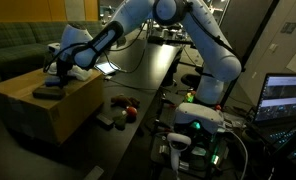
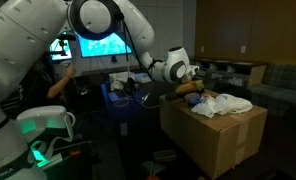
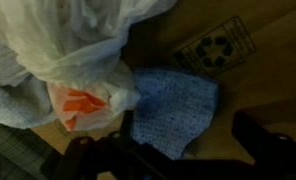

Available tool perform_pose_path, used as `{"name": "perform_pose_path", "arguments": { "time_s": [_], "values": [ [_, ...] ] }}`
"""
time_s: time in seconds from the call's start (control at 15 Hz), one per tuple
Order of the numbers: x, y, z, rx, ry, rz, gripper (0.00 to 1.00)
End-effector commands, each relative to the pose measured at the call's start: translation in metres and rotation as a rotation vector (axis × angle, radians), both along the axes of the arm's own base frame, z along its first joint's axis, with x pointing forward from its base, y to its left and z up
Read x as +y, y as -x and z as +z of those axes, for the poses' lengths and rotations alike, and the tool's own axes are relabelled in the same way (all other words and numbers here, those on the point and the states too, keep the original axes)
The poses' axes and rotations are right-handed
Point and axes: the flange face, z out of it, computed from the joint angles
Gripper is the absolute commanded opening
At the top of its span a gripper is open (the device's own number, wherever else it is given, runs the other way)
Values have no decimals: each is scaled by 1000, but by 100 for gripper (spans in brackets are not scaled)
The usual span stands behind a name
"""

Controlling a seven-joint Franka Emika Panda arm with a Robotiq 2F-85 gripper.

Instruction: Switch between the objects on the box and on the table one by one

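Observation:
The blue woven piece (image 3: 175,110) already lies between my gripper's fingers, so next I should stay low over the box top and close them on it from both sides.
The tan cardboard box (image 1: 50,112) (image 2: 220,138) stands beside the black table (image 1: 153,75). My gripper (image 1: 58,70) (image 2: 191,78) (image 3: 178,160) hangs open just above the box top, holding nothing. In the wrist view a small blue woven piece (image 3: 173,105) lies on the cardboard between my dark fingers (image 3: 273,145). Left of it lies a white plastic bag (image 3: 58,40) (image 2: 224,103) with an orange patch (image 3: 83,105). A flat black bar (image 1: 48,93) rests on the box. A red roundish piece (image 1: 130,112) and dark pieces (image 1: 118,122) lie on the table.
A green sofa (image 1: 18,50) (image 2: 283,80) stands behind the box. A lit laptop (image 1: 288,98) sits near the robot base (image 1: 193,125). A bright monitor (image 2: 103,45) and cables are at the table's far end.

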Motion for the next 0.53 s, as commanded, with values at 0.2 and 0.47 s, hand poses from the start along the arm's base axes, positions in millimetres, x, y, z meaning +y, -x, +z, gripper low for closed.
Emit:
{"name": "perform_pose_path", "arguments": {
  "time_s": [0.2, 0.47],
  "values": [
    [-8, -20, 3, 50, 28, 19, 70],
    [-8, -22, 12, 85, 66, 43, 37]
  ]
}}
